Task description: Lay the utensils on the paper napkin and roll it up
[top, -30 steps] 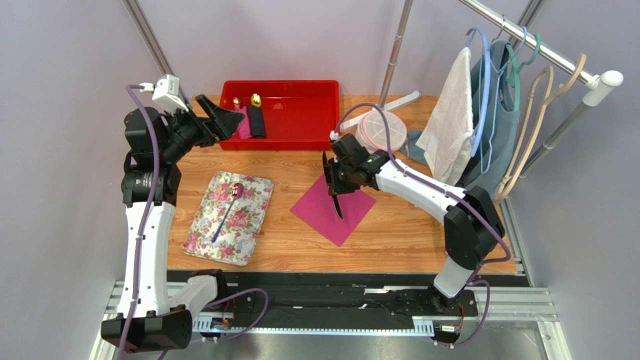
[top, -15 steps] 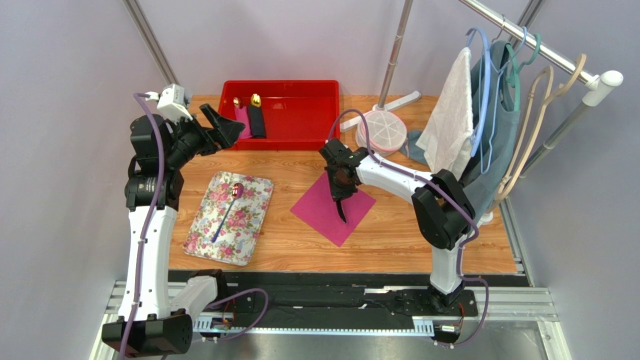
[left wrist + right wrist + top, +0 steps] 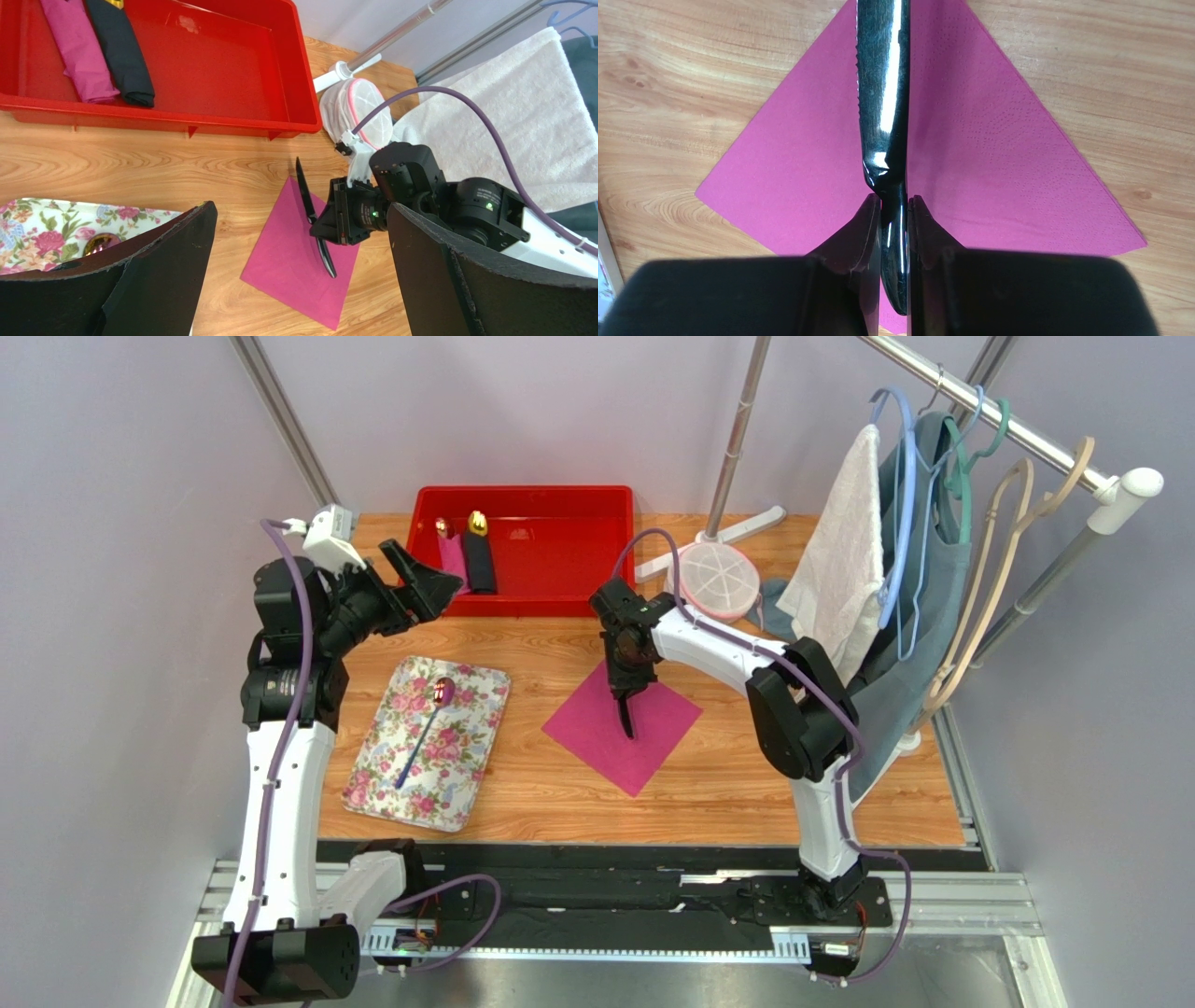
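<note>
My right gripper moves down a little next and lets go of the glossy black knife onto the magenta napkin just below, since the blade follows the napkin's diagonal.
The magenta paper napkin lies flat on the wooden table, one corner pointing at the arms. My right gripper hovers over it, shut on a glossy black knife held level above the sheet. The right wrist view shows the knife pinched between the fingers along the napkin's diagonal. A blue-handled spoon with a purple-tinted head rests on the floral tray. My left gripper is raised at the back left, open and empty. It looks down on the napkin and knife.
A red bin at the back holds a pink roll and a black roll with gold-headed cutlery. A round white mesh pouch lies right of it. A clothes rack with a white towel and hangers stands at the right.
My right gripper has moved down with the knife, which now hangs nearer the napkin. The left gripper has drifted slightly right.
</note>
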You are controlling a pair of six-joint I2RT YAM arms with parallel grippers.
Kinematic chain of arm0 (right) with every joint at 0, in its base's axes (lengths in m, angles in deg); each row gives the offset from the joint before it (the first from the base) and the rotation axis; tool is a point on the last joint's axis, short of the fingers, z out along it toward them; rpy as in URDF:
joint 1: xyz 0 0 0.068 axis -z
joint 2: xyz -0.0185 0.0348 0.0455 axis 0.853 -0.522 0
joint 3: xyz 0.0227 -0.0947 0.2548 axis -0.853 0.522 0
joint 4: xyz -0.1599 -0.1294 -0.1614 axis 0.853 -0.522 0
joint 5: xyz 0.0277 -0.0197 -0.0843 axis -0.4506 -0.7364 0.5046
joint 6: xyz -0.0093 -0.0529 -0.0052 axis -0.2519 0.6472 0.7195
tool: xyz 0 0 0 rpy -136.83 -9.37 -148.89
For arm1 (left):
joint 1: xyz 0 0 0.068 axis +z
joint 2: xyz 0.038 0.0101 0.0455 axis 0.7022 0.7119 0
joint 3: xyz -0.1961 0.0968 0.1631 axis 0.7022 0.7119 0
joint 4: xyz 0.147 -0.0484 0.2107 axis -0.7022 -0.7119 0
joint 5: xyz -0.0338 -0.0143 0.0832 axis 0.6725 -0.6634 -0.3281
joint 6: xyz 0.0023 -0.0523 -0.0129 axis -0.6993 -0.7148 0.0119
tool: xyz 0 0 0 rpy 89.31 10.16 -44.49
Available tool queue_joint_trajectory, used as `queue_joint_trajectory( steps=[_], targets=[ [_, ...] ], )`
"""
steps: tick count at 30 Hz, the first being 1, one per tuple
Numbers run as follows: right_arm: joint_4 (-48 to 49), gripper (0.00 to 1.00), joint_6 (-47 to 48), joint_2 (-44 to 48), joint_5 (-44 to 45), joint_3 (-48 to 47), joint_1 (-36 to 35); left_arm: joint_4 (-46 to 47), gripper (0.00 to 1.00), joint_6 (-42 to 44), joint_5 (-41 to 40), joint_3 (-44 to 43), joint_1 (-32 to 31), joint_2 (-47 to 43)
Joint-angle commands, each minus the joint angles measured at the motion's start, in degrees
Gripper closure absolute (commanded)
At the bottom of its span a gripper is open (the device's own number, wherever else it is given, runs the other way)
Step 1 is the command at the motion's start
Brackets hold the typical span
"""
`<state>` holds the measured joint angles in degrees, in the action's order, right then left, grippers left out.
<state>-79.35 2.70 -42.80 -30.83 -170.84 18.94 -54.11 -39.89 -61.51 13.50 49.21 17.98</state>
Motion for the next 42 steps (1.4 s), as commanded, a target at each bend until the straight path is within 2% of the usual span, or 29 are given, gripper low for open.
queue_joint_trajectory(
  steps=[1, 13, 25, 27, 31, 39, 40, 42],
  targets=[
    [-2.3, 0.99, -2.1, -1.6, -1.1, -4.8, 0.3, 1.9, 0.01, -1.6, 1.0, 0.2, 0.2, -0.8],
    [-2.8, 0.98, -3.0, -4.1, -1.0, -5.4, 0.5, 2.4, 0.01, -2.0, 1.0, 0.6, 0.2, -0.3],
    [-3.0, 0.92, -3.8, -5.6, -1.4, -5.5, 0.7, 2.5, 0.01, -1.8, 1.1, 1.4, 0.2, -0.1],
    [-3.2, 0.90, -3.8, -5.7, -1.5, -5.5, 0.7, 2.6, 0.01, -2.0, 1.1, 1.3, 0.2, -0.1],
    [-3.3, 0.78, -4.0, -5.6, -1.8, -5.1, 1.1, 2.3, 0.01, -1.9, 1.2, 1.4, 0.1, 0.0],
    [-3.5, 0.74, -4.7, -3.5, -4.1, -5.1, 1.4, 1.5, 0.01, -1.0, 1.1, 1.5, 0.2, 0.2],
    [-3.5, 0.69, -4.6, -3.0, -4.3, -5.1, 1.4, 1.3, 0.01, -0.9, 1.1, 1.4, 0.2, 0.3],
    [-3.5, 0.68, -4.5, -2.0, -4.3, -4.9, 1.4, 0.6, 0.01, -0.3, 1.1, 1.2, 0.2, 0.3]
  ],
)
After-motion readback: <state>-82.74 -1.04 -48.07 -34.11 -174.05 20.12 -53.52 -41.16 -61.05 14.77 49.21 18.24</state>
